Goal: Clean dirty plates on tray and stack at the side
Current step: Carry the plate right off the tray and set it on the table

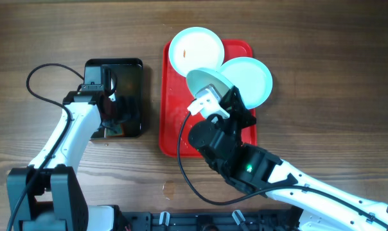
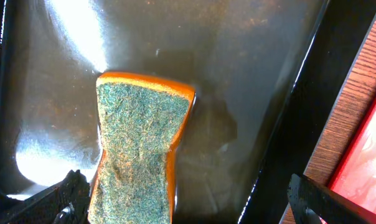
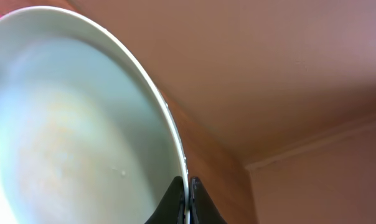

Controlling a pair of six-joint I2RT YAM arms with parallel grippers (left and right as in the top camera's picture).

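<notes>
The right gripper carries the plate to the right in the overhead view next and lowers it beside the red tray, where the table is empty.
The red tray [image 1: 175,131] lies mid-table. One pale blue plate [image 1: 195,50] with a faint orange smear rests on its far end. A second plate [image 1: 252,77] lies on its right edge. My right gripper [image 1: 210,102] is shut on the rim of a third plate [image 1: 207,81] and holds it tilted up above the tray; in the right wrist view the fingers [image 3: 187,199] pinch the plate's rim [image 3: 82,124]. My left gripper [image 1: 110,106] is open over the black tray [image 1: 126,70], its fingers [image 2: 188,202] straddling a green-topped orange sponge [image 2: 138,143].
The black tray [image 2: 250,74] looks wet and shiny. The red tray's edge [image 2: 362,168] shows at the right of the left wrist view, past a strip of wooden table [image 2: 337,124]. Cables run from both arms across the table.
</notes>
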